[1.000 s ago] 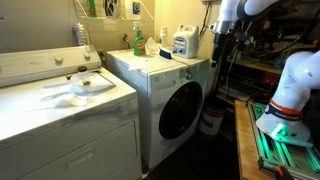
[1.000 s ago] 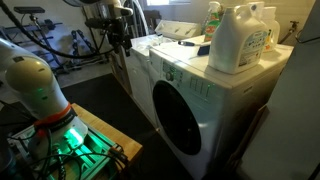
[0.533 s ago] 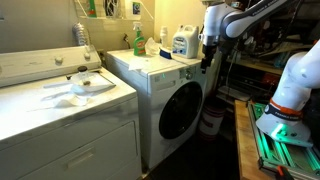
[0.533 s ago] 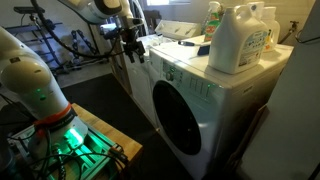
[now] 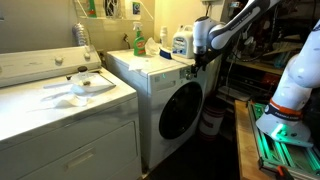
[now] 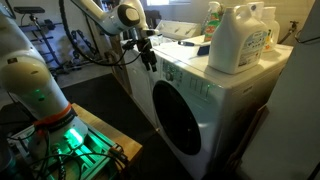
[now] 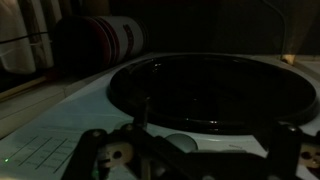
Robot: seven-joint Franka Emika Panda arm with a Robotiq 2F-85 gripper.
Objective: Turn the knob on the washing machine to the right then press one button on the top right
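The gripper will next move outward to the control strip of the washing machine, until its empty open fingers are on both sides of the round grey knob [image 7: 183,142], which is farther outward than they are.
The white front-loading washing machine [image 5: 160,85] shows in both exterior views, with its round dark glass door [image 6: 180,125] facing out. My gripper [image 5: 197,62] hangs at the machine's upper front corner, close to the control strip [image 6: 188,84]. It also shows in an exterior view [image 6: 150,58], fingers pointing down. In the dim wrist view my gripper [image 7: 212,150] has its fingers apart with nothing between them. Past them lie the door [image 7: 215,90] and a small round grey shape [image 7: 180,143] that may be the knob. The buttons cannot be made out.
A detergent jug [image 6: 240,40] and a green bottle [image 5: 138,40] stand on the washer's top. A wider white top-opening appliance [image 5: 60,105] stands beside it. The robot base [image 5: 285,115] with green lights stands on a wooden platform. A white bucket [image 5: 210,120] sits on the floor.
The arm has swung in from beside the machine, bringing my gripper closer to the washer's upper front corner. Nothing else has moved.
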